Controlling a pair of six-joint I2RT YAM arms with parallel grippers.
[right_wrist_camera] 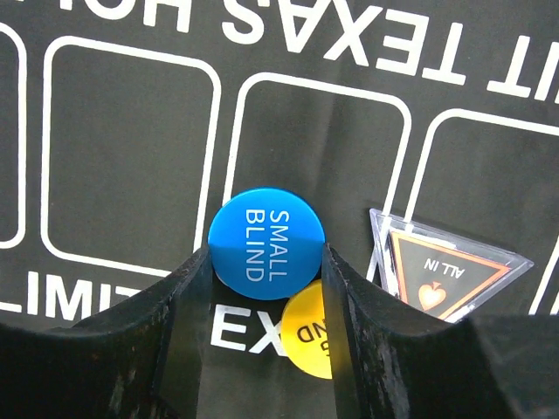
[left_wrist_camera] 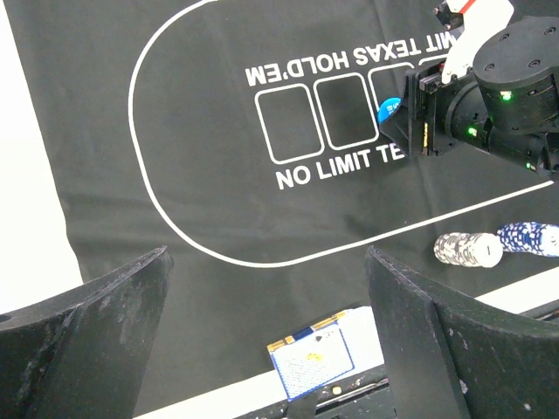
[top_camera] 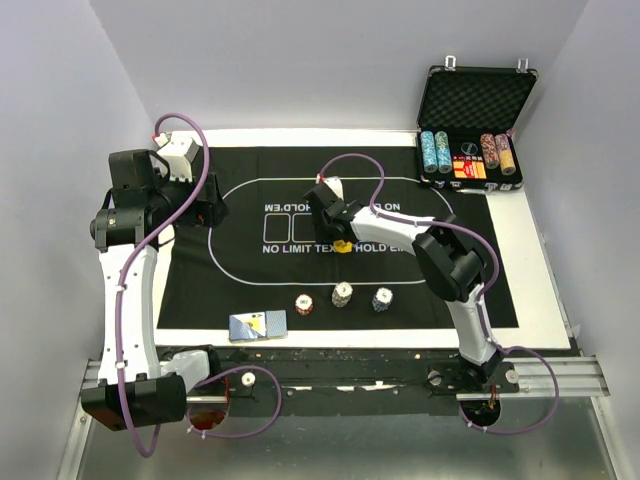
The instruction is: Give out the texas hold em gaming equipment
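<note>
The oval's curved end (top_camera: 232,249) has bare felt free, so my right gripper will go there, left in the top view past the card boxes.
My right gripper (right_wrist_camera: 265,252) is shut on the blue "SMALL BLIND" button (right_wrist_camera: 266,236), held edge to edge at its fingertips just over the mat's card boxes. The yellow button (right_wrist_camera: 307,340) lies below it, partly covered. The triangular "ALL IN" marker (right_wrist_camera: 445,271) lies to its right. From above, the right gripper (top_camera: 328,207) is at mat centre with the yellow button (top_camera: 343,245) beside it. Red (top_camera: 304,303), white (top_camera: 342,295) and blue (top_camera: 382,299) chip stacks stand near the front. The blue-backed cards (top_camera: 258,325) lie front left. My left gripper (left_wrist_camera: 266,262) is open, high over the mat.
The black felt mat (top_camera: 230,290) covers the table centre. The open black foam-lined case (top_camera: 475,105) stands at the back right with more chip rows and a card box inside. The left arm (top_camera: 135,270) runs along the mat's left edge. White walls enclose the table.
</note>
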